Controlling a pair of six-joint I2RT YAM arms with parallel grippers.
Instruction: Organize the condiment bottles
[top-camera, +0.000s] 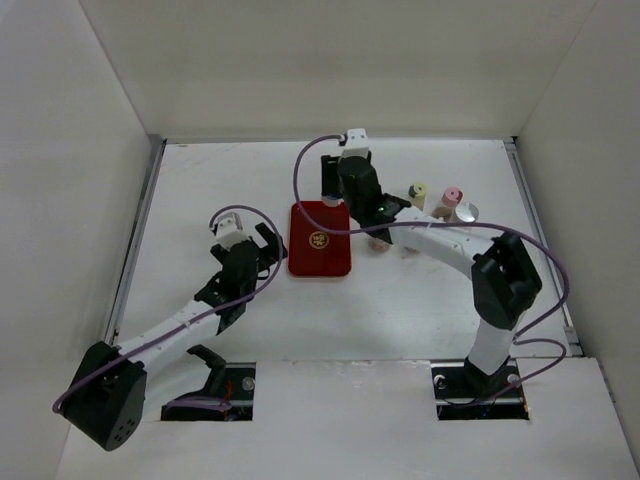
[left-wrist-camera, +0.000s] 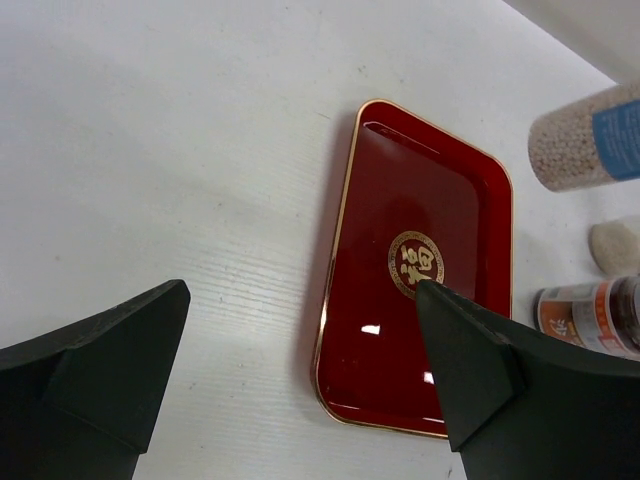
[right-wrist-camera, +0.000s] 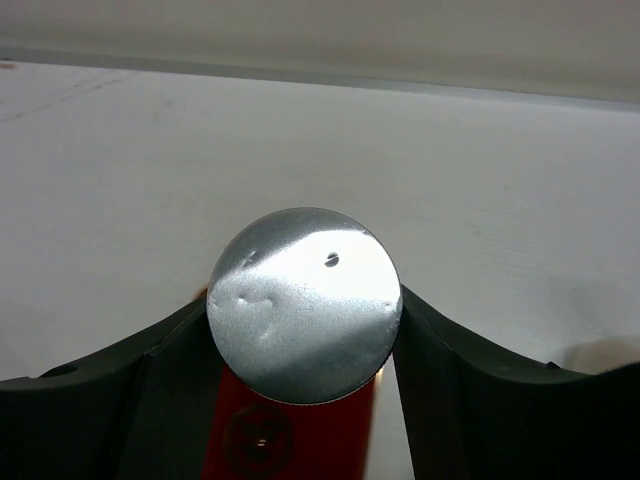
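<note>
I will move my right gripper down and left in the top view, then lower and release the bottle in the tray's empty far corner.
My right gripper is shut on a silver-capped bottle and holds it above the far end of the dark-red tray. In the right wrist view the cap fills the gap between the gripper's fingers, with the tray below. A yellow-capped bottle, a pink-capped bottle and a silver-capped bottle stand right of the tray. My left gripper is open and empty, just left of the tray. In the left wrist view the gripper frames the tray's near corner.
In the left wrist view a white-grain bottle with a blue label shows at the upper right and an orange-labelled bottle at the right edge. The right forearm spans the table right of the tray. White walls enclose the table.
</note>
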